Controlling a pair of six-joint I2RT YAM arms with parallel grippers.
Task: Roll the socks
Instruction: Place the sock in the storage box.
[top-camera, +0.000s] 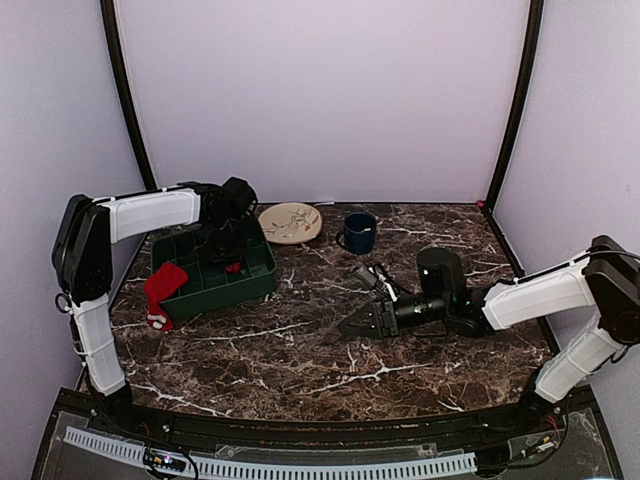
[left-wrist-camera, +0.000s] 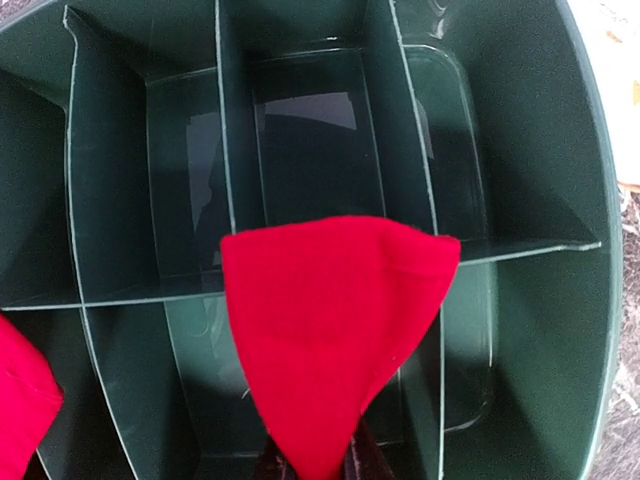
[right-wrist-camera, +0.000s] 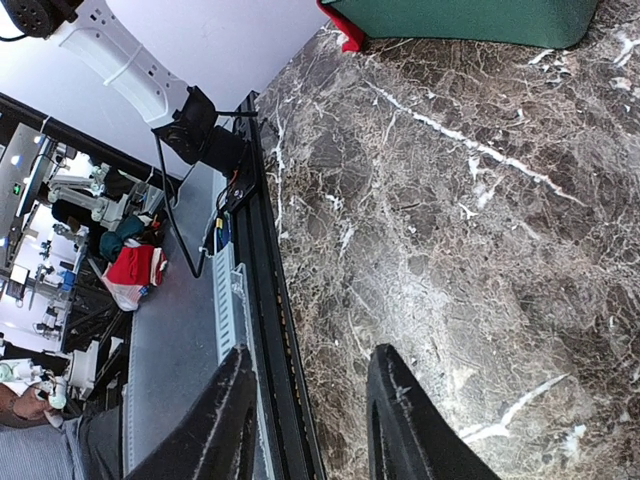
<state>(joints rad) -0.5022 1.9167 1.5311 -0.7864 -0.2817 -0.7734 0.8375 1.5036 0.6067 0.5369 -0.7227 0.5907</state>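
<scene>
The red sock needs to go down into a near-row section of the tray and be released there by my left gripper, because that open section is below my gripper.
One red sock (left-wrist-camera: 330, 330) hangs over the divided compartments of the green tray (left-wrist-camera: 540, 170), and my left gripper (left-wrist-camera: 312, 465) is shut on its lower end. From above, that sock (top-camera: 233, 266) shows as a small red patch inside the tray (top-camera: 262, 282), under the left gripper (top-camera: 228, 250). A second red sock (top-camera: 160, 290) with white trim is draped over the tray's left edge; its edge (left-wrist-camera: 20, 400) shows at the lower left of the left wrist view. My right gripper (top-camera: 352, 324) (right-wrist-camera: 312, 360) stands open over bare marble, holding nothing.
At the back of the marble table (top-camera: 300, 370) stand a beige plate (top-camera: 290, 222) and a dark blue mug (top-camera: 358, 232). Only bare marble lies just beyond the right gripper. The table's front rail (right-wrist-camera: 275, 330) runs well in front of the right fingers.
</scene>
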